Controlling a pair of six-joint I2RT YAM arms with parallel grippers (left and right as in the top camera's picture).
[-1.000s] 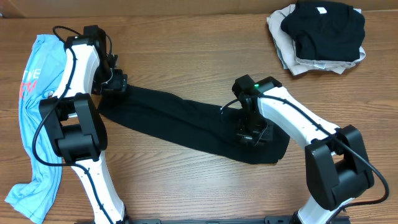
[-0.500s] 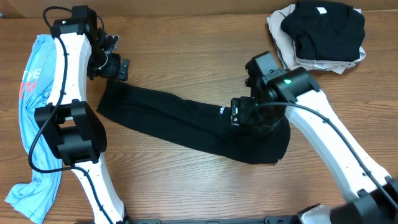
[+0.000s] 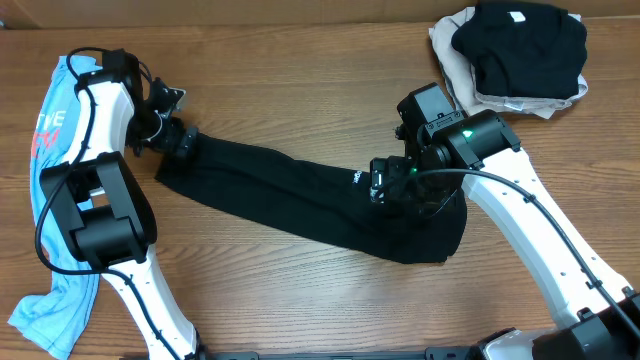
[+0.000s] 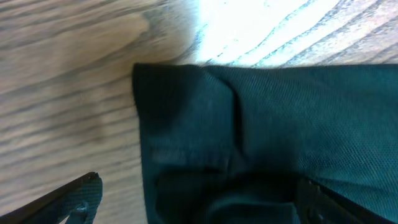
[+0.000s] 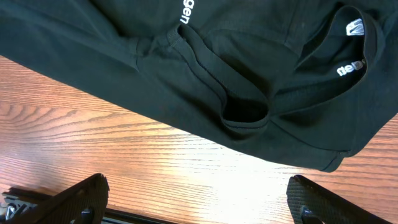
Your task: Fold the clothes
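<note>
I need to move my left gripper down onto the bunched end of the black strip (image 4: 198, 190) next, because that dark cloth (image 4: 261, 124) is below it and between its wide-apart fingertips.
A black T-shirt (image 3: 290, 195), one of the clothes, lies as a long folded strip across the middle of the table. Its collar and white labels (image 5: 351, 28) show in the right wrist view. My left gripper (image 3: 172, 137) hovers at the strip's left end, open. Dark cloth (image 4: 261, 124) lies below and between its wide-apart fingertips (image 4: 84, 190). My right gripper (image 3: 392, 183) hangs over the strip's right end and is open, with only bare wood between its fingers (image 5: 84, 196). A light blue T-shirt (image 3: 45, 200) with red lettering lies crumpled at the far left.
A stack of folded clothes (image 3: 515, 55), black on top of beige, sits at the back right corner. The left arm (image 3: 95, 190) stands over the blue shirt's right side. Bare wooden table (image 3: 300, 300) runs along the front.
Both grippers have opened and let go of the black shirt. The right gripper has lifted up and back from the strip's right end. The left gripper has shifted slightly left at the left end.
</note>
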